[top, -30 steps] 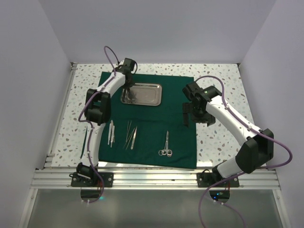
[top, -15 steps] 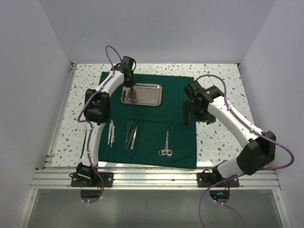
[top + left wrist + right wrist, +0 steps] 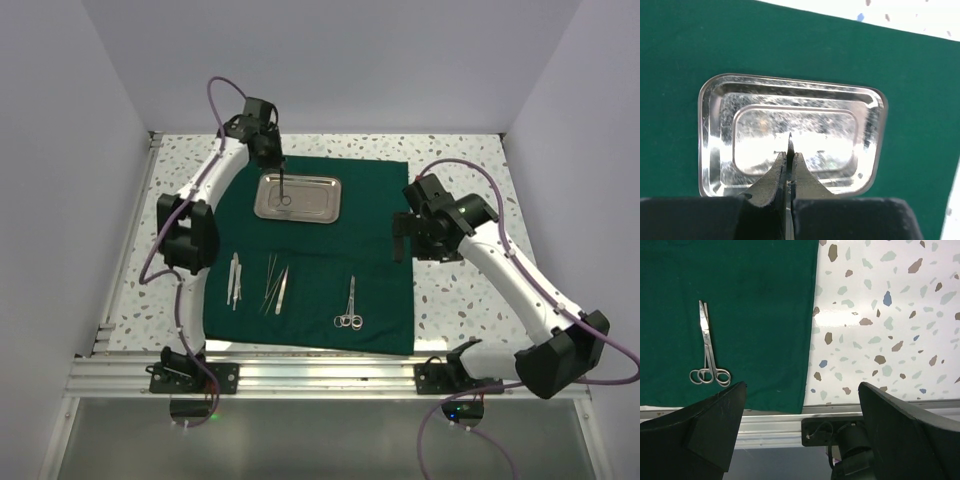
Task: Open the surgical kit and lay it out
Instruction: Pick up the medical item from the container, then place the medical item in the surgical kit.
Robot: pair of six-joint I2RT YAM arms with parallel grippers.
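Observation:
My left gripper swings back, lowers and releases the instrument (image 3: 284, 192) on the bare cloth beside the similar ring-handled forceps next.
The surgical kit's dark green cloth (image 3: 370, 200) lies spread flat, with the shiny steel tray (image 3: 335, 198) at its far side. My left gripper (image 3: 279, 170) hangs over the tray, shut on a slim ring-handled instrument (image 3: 284, 192) that dangles above it. In the left wrist view the gripper (image 3: 789, 155) pinches the instrument's thin edge (image 3: 789, 142) over the tray (image 3: 715, 130). Scalpel-like handles (image 3: 236, 278), tweezers (image 3: 281, 288) and ring-handled forceps (image 3: 350, 305) lie in a row near the front. My right gripper (image 3: 402, 240) stands open and empty above the cloth's right edge.
Speckled tabletop (image 3: 880, 315) lies right of the cloth (image 3: 755, 300), and the forceps (image 3: 707, 350) sit left of my right gripper (image 3: 802, 390). An aluminium rail (image 3: 770, 425) and the arm's base mount (image 3: 840, 435) run along the near edge. White walls enclose three sides.
My left gripper has risen from the tray floor, lifting the ring-handled instrument clear of it. The right arm has risen slightly, still open.

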